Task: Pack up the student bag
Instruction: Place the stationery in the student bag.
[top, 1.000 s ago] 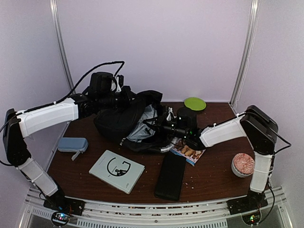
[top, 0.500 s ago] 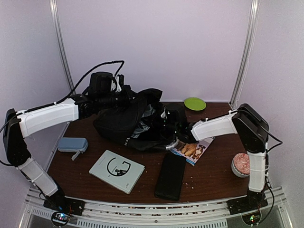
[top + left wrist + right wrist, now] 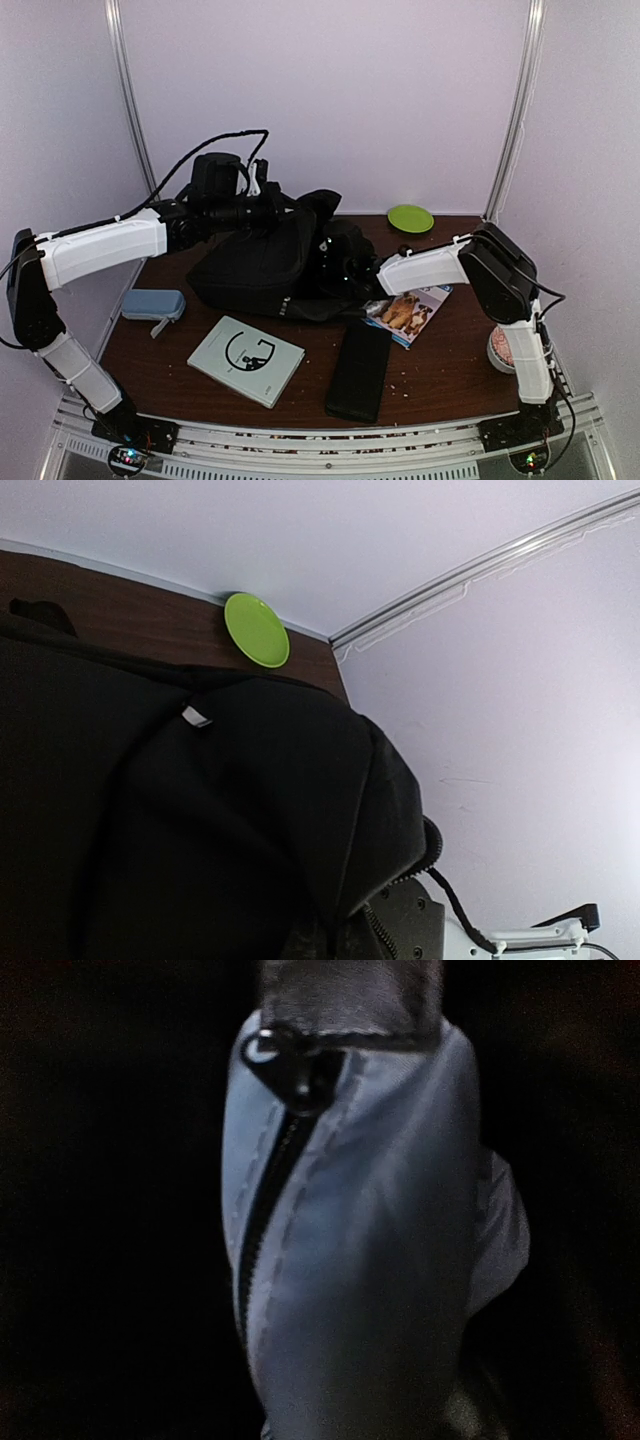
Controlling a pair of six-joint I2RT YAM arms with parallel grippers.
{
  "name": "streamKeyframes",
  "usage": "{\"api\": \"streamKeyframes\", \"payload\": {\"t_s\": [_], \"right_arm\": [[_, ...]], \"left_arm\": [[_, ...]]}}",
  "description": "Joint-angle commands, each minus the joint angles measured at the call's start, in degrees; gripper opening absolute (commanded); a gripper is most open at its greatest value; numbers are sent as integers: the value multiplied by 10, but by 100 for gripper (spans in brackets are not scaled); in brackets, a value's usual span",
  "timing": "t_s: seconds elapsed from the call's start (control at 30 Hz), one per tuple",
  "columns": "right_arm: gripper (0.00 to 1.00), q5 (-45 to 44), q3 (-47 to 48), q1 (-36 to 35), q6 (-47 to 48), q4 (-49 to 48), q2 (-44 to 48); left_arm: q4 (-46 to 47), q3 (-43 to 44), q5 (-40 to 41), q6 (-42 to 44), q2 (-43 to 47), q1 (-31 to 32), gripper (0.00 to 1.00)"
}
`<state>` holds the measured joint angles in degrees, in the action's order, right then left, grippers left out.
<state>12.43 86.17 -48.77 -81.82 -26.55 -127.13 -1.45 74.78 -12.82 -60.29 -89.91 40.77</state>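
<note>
Next I need to move my right gripper deeper into the bag and free the grey pouch (image 3: pixel 370 1260), since the bag's dark interior lies to the gripper's left in the top view.
The student bag (image 3: pixel 250 265) is a big black soft bag at the back middle of the table. It fills the lower left of the left wrist view (image 3: pixel 200 820). My left gripper (image 3: pixel 268 205) is shut on the bag's upper edge and holds it raised; its fingers are buried in black fabric. My right arm (image 3: pixel 425 268) reaches left into the bag's opening, and its gripper is hidden inside. In the right wrist view a grey zippered pouch (image 3: pixel 370 1260) stands straight up from the jaws in the dark interior, held by the shut right gripper.
A green plate (image 3: pixel 410 218) lies at the back right. A blue-grey case (image 3: pixel 153 303) sits at the left, a white book (image 3: pixel 246 360) and a slim black case (image 3: pixel 360 370) near the front. A printed packet (image 3: pixel 405 312) and a patterned bowl (image 3: pixel 505 348) lie right.
My right arm has pushed left, carrying its gripper from the bag's mouth into the bag. The pale lining seen before is now covered by black fabric. The left arm stayed nearly still.
</note>
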Motion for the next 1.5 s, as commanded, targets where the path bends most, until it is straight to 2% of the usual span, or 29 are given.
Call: {"api": "streamKeyframes", "payload": {"t_s": [0.0, 0.1, 0.3, 0.53, 0.57, 0.6, 0.63, 0.7, 0.77, 0.83, 0.97, 1.17, 1.33, 1.47], "right_arm": [[0, 67, 30, -18, 2, 23, 3], [0, 119, 65, -21, 9, 71, -17], [0, 136, 120, -21, -10, 81, -63], [0, 153, 250, -20, 18, 217, -140], [4, 161, 252, -20, 19, 220, -143], [13, 171, 248, -20, 21, 216, -140], [28, 178, 237, -19, 22, 201, -134], [51, 177, 188, -16, 25, 163, -96], [65, 169, 134, -10, 33, 137, -53], [73, 173, 97, -2, 40, 126, -17], [82, 183, 33, 10, 41, 97, 42], [88, 192, -32, 16, 54, 93, 106], [91, 190, -55, 20, 76, 112, 148], [92, 174, -62, 26, 123, 170, 191]], "left_arm": [[119, 60, -54, 30, 13, 9, 0], [127, 67, -71, 31, -2, 7, 0], [165, 69, -117, 6, -27, 8, 0], [157, 63, -124, 17, -17, 8, 0], [154, 63, -124, 21, -16, 8, 0], [151, 63, -123, 25, -15, 8, 0], [145, 63, -118, 30, -13, 8, 0], [132, 61, -107, 43, -11, 5, 0], [125, 53, -94, 47, -7, 0, 0], [124, 42, -80, 47, -3, -9, 0], [123, 20, -54, 44, 10, -26, 0], [121, 1, -31, 45, 28, -45, 0], [114, -6, -25, 51, 40, -49, 0], [103, -11, -20, 58, 47, -49, 0]]}}
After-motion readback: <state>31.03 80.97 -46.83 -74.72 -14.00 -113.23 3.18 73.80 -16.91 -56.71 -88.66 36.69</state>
